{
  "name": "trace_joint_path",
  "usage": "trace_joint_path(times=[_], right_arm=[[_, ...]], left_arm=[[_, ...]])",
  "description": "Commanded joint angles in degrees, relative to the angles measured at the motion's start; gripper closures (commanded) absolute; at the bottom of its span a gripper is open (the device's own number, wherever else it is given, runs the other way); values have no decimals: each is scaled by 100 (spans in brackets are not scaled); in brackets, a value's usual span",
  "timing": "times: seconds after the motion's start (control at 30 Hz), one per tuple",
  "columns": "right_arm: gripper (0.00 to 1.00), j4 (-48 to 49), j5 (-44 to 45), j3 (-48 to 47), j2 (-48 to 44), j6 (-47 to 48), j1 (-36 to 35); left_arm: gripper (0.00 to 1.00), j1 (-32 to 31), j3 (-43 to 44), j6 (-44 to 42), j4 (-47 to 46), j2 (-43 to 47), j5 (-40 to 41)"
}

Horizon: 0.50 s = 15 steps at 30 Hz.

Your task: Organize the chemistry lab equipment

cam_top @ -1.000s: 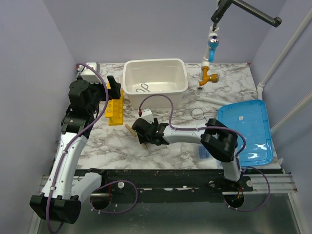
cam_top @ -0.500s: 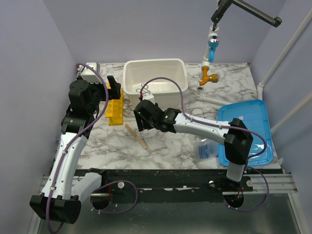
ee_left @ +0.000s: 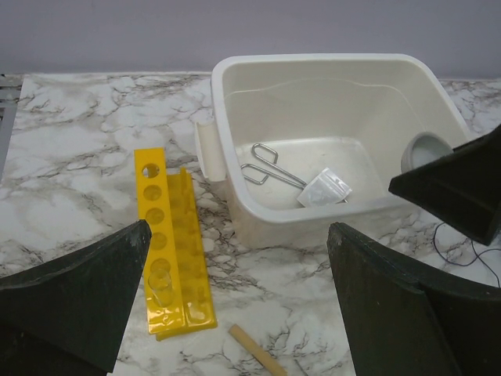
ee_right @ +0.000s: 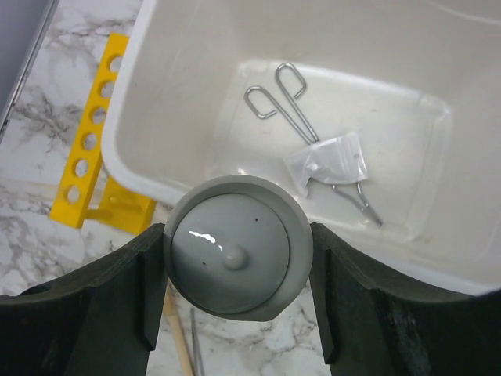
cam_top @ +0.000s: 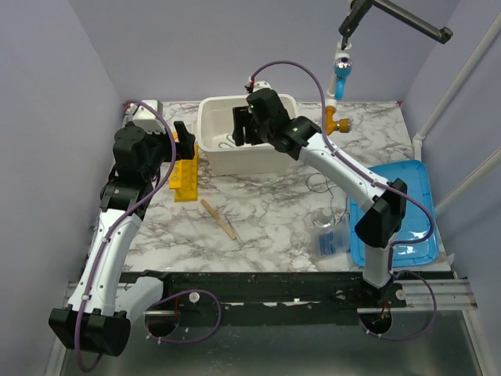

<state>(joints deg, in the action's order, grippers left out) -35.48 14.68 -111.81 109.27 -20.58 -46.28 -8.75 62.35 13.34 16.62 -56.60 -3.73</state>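
Observation:
The right gripper lowers the grey dish (ee_right: 235, 251) into the white tub next, down onto the small clear bag (ee_right: 329, 160), and releases it there, because tongs already lie inside.
My right gripper (ee_right: 236, 270) is shut on a round grey dish (ee_right: 235, 251) with a small spout, held above the near rim of the white tub (ee_right: 125, 157). Silver tongs (ee_right: 301, 125) and a small clear bag (ee_right: 329, 160) lie inside the tub. My left gripper (ee_left: 239, 313) hangs open over the table with nothing between its fingers. Below it are the yellow tube rack (ee_left: 168, 243), with a clear tube (ee_left: 160, 283) in a near hole, and the tan wooden stick (ee_left: 258, 352). A clear bag with blue contents (cam_top: 334, 239) and a piece of clear glassware (cam_top: 321, 218) sit near the front right.
A blue tray (cam_top: 407, 196) lies at the right edge of the marble table. A faucet with a blue and orange fitting (cam_top: 338, 86) stands at the back right. A thin wire loop (cam_top: 317, 182) lies in front of the tub.
My right arm has swung up from the table beside the wooden stick and back to the tub's near rim. The left arm has barely moved.

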Motion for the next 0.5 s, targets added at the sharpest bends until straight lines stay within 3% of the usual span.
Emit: trace_joint_path(times=[0.0,0.47], right_arm=[[65,-421,-369,-684,541,311,324],[65,-345,-285,-2031,1731,352,978]], left_arm=[[2,-30,150,-16,100,-26,-41],[2,-39,206,4,165,-145,-124]])
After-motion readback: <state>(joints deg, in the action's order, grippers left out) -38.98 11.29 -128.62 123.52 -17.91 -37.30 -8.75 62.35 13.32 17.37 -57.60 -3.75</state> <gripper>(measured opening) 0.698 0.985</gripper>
